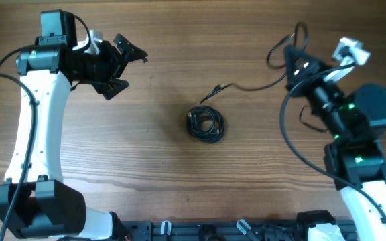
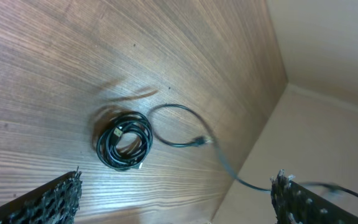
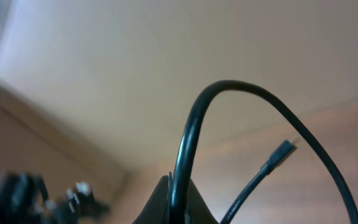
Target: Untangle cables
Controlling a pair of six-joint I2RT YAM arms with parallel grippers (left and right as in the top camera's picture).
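The robot's right gripper will carry the loose cable to the right in the overhead view and let go of it on the table, since this cable hangs free of the knotted coil.
A small knotted coil of thin black cables (image 1: 206,124) lies on the wooden table near the middle; it also shows in the left wrist view (image 2: 124,140). One loose black cable (image 1: 246,87) runs from its plug end (image 1: 212,92) near the coil out to my right gripper (image 1: 292,61), which is shut on it and holds it raised. In the right wrist view the cable (image 3: 194,124) loops up from between the closed fingers (image 3: 178,202). My left gripper (image 1: 124,65) is open and empty at the back left, well apart from the coil.
The wooden table (image 1: 179,187) fills the overhead view. Thicker black arm cables (image 1: 293,140) hang beside the right arm. The table's far edge (image 2: 253,137) meets a pale wall in the left wrist view.
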